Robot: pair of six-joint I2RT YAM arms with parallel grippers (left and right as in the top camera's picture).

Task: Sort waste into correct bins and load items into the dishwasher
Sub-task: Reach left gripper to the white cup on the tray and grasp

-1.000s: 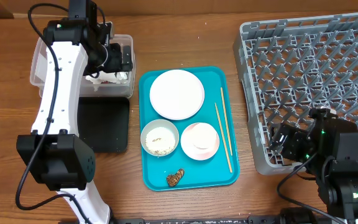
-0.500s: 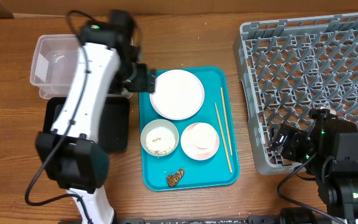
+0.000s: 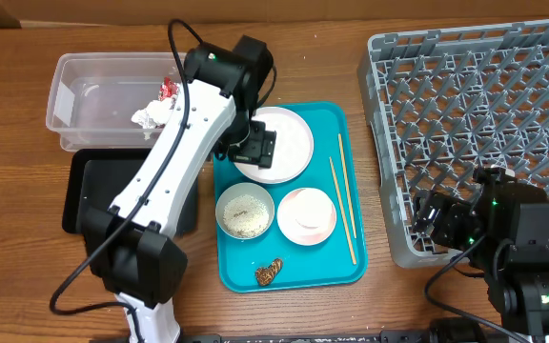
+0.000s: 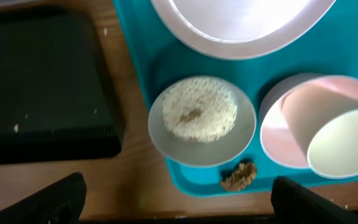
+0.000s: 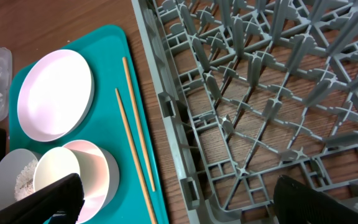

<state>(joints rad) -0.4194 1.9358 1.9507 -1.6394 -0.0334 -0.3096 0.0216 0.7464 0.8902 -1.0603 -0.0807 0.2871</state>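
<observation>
The pale cup's rim [image 3: 297, 201] [image 4: 312, 141] stands clear of the pink bowl, so the robot's left gripper should swing down and to its right in the overhead view onto the cup's rim.
My left gripper [image 3: 258, 148] is open and empty, hovering over the white plate [image 3: 289, 143] on the teal serving tray [image 3: 232, 272]. In the left wrist view the open fingers [image 4: 179, 208] frame a white bowl of rice grains [image 4: 202, 121], the brown food lump [image 4: 239, 176] and a pink bowl [image 4: 319, 130]. The clear tub [image 3: 74, 95] holds the crumpled napkin [image 3: 151, 114] and the red foil wrapper [image 3: 168, 89]. The black tray [image 3: 112, 191] lies in front of it. The chopsticks [image 3: 343, 210] lie on the teal tray's right side. My right gripper [image 3: 429, 217] is open and empty at the grey dish rack's [image 3: 484, 105] front left corner.
The rack [image 5: 260, 93] fills the right half of the right wrist view, with the chopsticks [image 5: 135, 130], plate [image 5: 55, 93] and pink bowl [image 5: 73, 174] to its left. Bare wooden table [image 3: 284, 314] lies in front of the teal tray.
My left arm has swung right from above the clear tub to above the teal tray. The napkin and wrapper now show uncovered in the tub. The right arm has not moved.
</observation>
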